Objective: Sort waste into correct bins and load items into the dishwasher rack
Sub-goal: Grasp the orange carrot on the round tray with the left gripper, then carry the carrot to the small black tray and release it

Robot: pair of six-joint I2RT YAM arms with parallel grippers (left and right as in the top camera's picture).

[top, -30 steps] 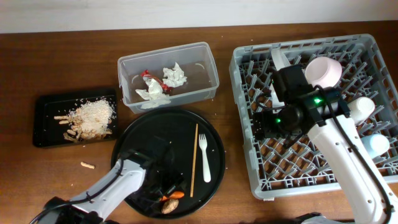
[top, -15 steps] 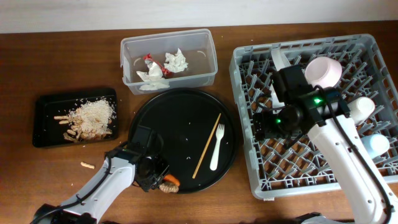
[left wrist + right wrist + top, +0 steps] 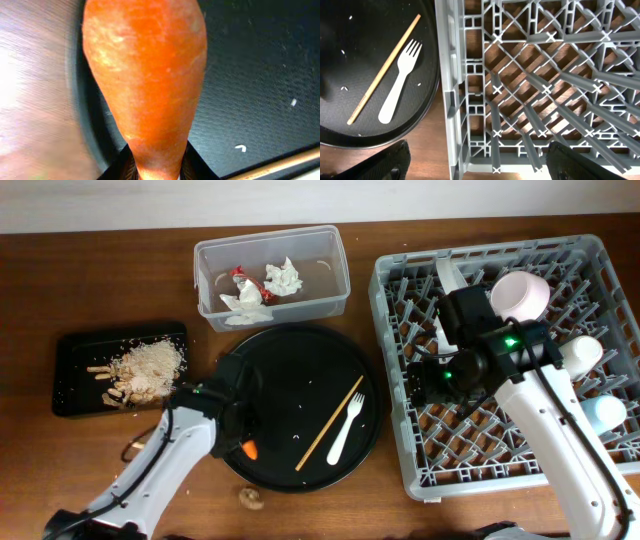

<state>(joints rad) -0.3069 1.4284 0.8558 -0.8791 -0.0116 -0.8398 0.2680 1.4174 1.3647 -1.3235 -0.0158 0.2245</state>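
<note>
The black rectangular tray has beige scraps in it, so I will move my left gripper to the left in the overhead view, over that pile's edge (image 3: 122, 386), and let go of the carrot (image 3: 250, 449).
My left gripper (image 3: 238, 442) is shut on the orange carrot (image 3: 250, 449) over the left rim of the round black tray (image 3: 290, 395). In the left wrist view the carrot (image 3: 147, 75) fills the frame, its narrow end pinched between the fingers (image 3: 125, 167). A small brown lump (image 3: 250, 497) lies on the table below the tray. On the tray rest the white fork (image 3: 345, 425) and the wooden stick (image 3: 330, 438). My right gripper (image 3: 440, 380) hangs open over the left side of the dishwasher rack (image 3: 470, 480), with nothing between its fingers.
The clear tub (image 3: 335, 295) at the back holds white napkins (image 3: 280, 280) and a red wrapper (image 3: 238, 275). The black rectangular tray (image 3: 75, 370) at left holds beige scraps (image 3: 145, 368). In the rack stand a pink bowl (image 3: 520, 295), white cup (image 3: 580, 355) and blue cup (image 3: 605, 415).
My left gripper closed on the carrot and carried it up and left from the tray's front edge. The round tray shifted away from the front. The brown lump went from the tray's front edge to the table.
</note>
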